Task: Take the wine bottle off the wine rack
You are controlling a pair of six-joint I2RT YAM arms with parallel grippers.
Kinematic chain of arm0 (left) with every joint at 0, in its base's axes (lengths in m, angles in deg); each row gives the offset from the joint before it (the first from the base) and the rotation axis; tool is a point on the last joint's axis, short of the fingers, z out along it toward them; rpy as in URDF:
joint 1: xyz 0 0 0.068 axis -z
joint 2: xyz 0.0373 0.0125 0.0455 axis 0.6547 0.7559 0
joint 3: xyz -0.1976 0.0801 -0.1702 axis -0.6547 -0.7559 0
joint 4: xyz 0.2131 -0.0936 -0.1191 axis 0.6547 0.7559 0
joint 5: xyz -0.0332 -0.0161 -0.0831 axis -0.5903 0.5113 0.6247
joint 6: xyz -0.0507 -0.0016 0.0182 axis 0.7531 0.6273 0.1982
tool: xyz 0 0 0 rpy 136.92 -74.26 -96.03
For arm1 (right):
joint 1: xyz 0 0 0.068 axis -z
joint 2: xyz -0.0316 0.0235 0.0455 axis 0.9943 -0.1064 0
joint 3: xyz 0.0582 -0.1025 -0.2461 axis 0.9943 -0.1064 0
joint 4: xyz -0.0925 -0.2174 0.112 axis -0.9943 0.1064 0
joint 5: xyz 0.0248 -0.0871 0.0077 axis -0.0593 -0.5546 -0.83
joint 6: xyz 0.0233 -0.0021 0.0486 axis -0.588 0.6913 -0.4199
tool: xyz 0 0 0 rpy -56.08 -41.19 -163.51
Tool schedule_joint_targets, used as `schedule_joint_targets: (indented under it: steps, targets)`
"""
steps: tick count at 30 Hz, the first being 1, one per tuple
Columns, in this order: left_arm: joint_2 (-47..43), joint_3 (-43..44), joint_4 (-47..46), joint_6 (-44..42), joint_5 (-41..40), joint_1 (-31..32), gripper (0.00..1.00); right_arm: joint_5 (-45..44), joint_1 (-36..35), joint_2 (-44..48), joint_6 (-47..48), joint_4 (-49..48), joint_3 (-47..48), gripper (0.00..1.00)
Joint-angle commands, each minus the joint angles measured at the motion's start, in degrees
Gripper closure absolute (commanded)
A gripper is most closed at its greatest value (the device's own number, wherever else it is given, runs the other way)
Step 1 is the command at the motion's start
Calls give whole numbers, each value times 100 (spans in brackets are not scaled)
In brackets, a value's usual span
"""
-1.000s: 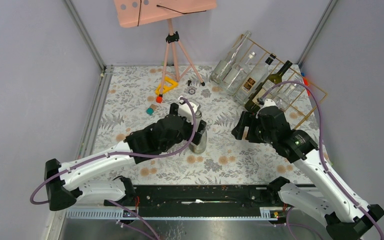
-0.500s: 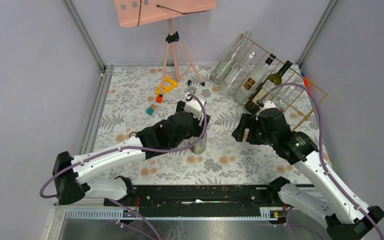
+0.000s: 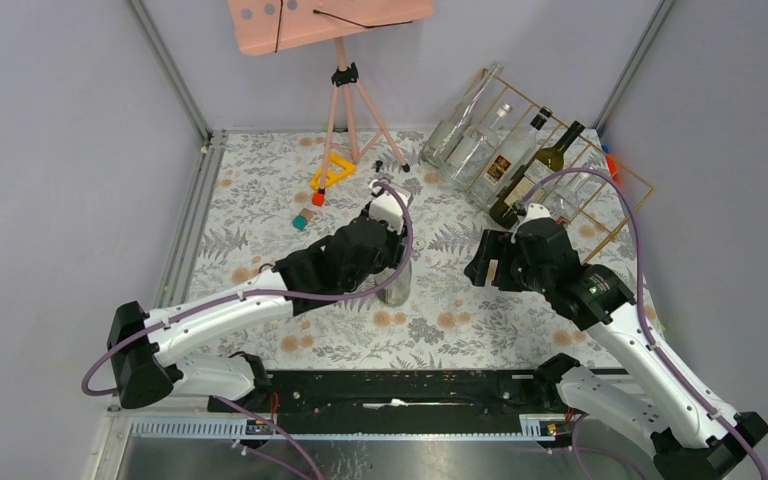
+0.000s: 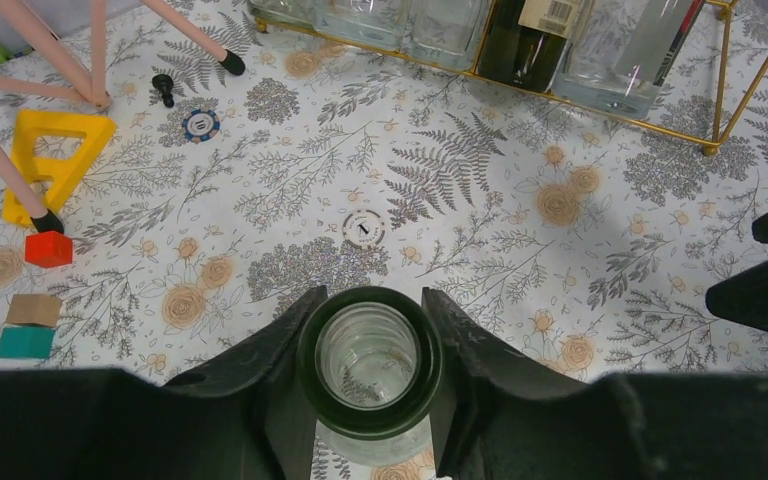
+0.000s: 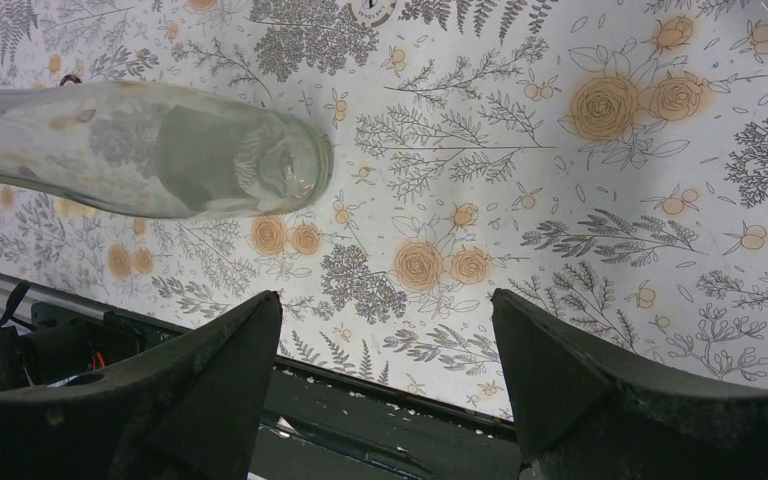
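My left gripper carries the bottle outward and left in the top view next, past the teal block, to the empty table by the bar.
A clear glass bottle with a dark green mouth stands upright on the floral table, off the rack. My left gripper is shut on its neck, one finger pressed against each side of the rim. In the top view the left gripper covers the neck and only the bottle's base shows. The right wrist view has this bottle at upper left. The gold wire wine rack leans at the back right. A dark green wine bottle lies in it. My right gripper hangs open and empty in front of the rack.
Clear bottles lie in the rack's left cells. A pink tripod stands at the back, with a yellow triangle, a red cube and a teal block by its feet. A poker chip lies just beyond the held bottle.
My left gripper has slid forward over the upright bottle and closed on its neck. The right arm has hardly moved.
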Motion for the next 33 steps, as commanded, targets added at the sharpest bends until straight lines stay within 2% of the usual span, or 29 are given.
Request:
schedule_joint_targets:
  steps: [1, 3, 10, 23, 28, 33]
  targets:
    - [-72, 243, -182, -19, 96, -217, 94, 90, 21, 104, 101, -22, -63, 16]
    - [-132, 282, -87, 42, 231, -460, 100, 106, 15, 132, 92, -22, -91, 16]
    - [-380, 581, 259, -43, 385, -1424, 100, 103, 18, 187, 83, -21, -203, 16]
    - [-797, 1301, 569, 98, 599, -4158, 100, 190, 21, 28, 172, -24, -223, 16]
    - [-596, 1577, 501, 358, 882, -5168, 100, 217, 22, 12, 170, -32, -278, 16]
    - [-206, 1795, 188, 418, 1097, -5788, 100, 191, 21, 30, 217, -23, -345, 16]
